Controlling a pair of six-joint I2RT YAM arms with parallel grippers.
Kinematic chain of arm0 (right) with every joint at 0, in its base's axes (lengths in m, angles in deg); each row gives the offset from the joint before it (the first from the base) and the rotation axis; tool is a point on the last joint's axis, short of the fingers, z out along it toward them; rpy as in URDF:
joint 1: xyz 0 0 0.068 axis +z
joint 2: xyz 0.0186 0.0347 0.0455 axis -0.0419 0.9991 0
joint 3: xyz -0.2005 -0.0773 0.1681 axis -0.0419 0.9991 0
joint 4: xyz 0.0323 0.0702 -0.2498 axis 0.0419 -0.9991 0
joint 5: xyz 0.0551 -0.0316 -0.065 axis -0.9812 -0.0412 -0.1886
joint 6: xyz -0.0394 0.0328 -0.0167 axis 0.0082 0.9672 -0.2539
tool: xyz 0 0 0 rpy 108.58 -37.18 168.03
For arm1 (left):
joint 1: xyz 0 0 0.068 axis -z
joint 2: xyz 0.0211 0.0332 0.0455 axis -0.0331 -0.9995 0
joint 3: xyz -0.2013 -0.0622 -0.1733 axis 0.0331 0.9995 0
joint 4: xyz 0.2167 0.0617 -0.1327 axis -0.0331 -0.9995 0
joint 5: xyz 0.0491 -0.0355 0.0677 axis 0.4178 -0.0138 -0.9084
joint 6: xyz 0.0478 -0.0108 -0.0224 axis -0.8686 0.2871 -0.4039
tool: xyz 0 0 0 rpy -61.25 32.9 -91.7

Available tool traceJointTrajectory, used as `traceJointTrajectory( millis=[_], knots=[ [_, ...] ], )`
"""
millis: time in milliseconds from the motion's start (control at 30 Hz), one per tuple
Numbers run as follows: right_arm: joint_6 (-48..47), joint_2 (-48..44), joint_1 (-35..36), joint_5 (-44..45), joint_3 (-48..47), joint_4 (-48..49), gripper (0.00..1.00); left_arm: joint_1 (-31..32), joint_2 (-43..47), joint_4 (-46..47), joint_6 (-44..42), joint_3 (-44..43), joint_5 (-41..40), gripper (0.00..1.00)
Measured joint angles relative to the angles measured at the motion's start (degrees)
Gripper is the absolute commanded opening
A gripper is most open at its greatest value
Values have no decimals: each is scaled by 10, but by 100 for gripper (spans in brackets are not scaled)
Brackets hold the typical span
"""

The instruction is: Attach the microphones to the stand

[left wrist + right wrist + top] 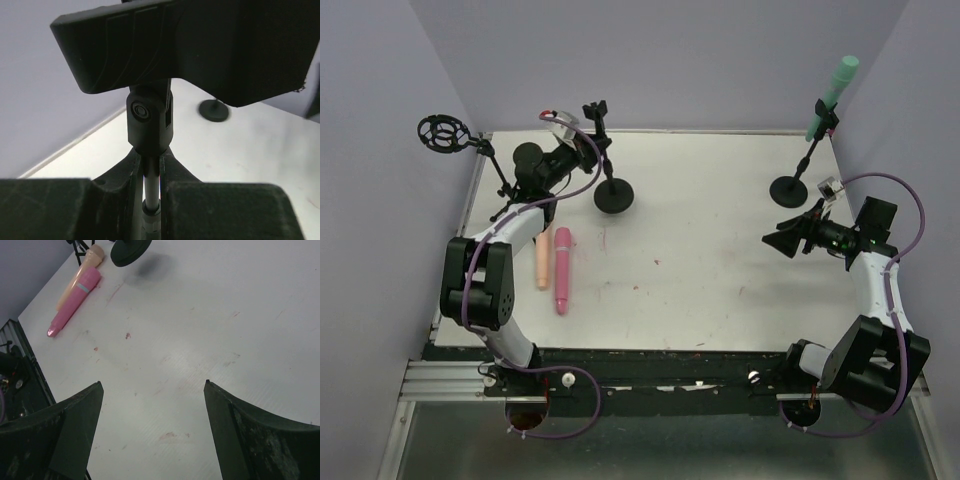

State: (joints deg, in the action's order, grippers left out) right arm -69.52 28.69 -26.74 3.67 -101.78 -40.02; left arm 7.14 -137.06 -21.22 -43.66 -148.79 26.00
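Observation:
Next, my left gripper carries the raised stand back and down to release on the table's clear middle, which lies below it, to its right in the top view.
The mint green microphone [832, 92] sits upright in the clip of the back right stand [790, 188]. The pink microphone [561, 268] and the pale peach microphone [542, 262] lie side by side on the table at the left; both also show in the right wrist view, pink [75, 302] and peach [82, 270]. My left gripper [586, 150] is shut on the thin pole [150, 187] of the round-based stand [613, 196], just below its empty black clip joint [150, 120]. My right gripper [782, 240] hangs open and empty over bare table [152, 385].
A third stand with a ring-shaped shock mount [443, 133] on tripod legs [501, 205] stands at the back left corner. Purple walls close in the table on three sides. A round black base [215, 109] shows farther off in the left wrist view.

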Motion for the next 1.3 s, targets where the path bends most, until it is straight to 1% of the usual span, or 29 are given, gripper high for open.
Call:
traceJointTrajectory(
  millis=[167,333,467,567,700,733,833,933,1033,1200,1300],
  knots=[
    [-2,0,0,1,0,-2,90,67,-17,16,34,-42,126,0],
    [-4,0,0,1,0,-3,90,145,-41,72,73,-46,210,0],
    [-6,0,0,1,0,-3,90,193,-65,119,83,-38,223,0],
    [-9,0,0,2,0,-3,90,221,-72,138,72,-14,217,0],
    [-10,0,0,2,0,-3,90,251,-74,135,40,7,202,6],
    [-10,0,0,2,0,-3,90,257,-74,135,30,12,196,9],
    [-10,0,0,2,0,-3,90,269,-74,135,9,32,181,16],
    [-10,3,0,2,0,-3,90,273,-74,136,-2,56,170,20],
    [-10,8,0,2,0,-3,90,273,-71,150,-8,73,157,30],
    [-11,9,0,5,0,-3,90,272,-54,174,-16,114,129,56],
    [-11,9,0,6,0,-3,90,271,-30,178,-23,148,105,64]
  ],
)
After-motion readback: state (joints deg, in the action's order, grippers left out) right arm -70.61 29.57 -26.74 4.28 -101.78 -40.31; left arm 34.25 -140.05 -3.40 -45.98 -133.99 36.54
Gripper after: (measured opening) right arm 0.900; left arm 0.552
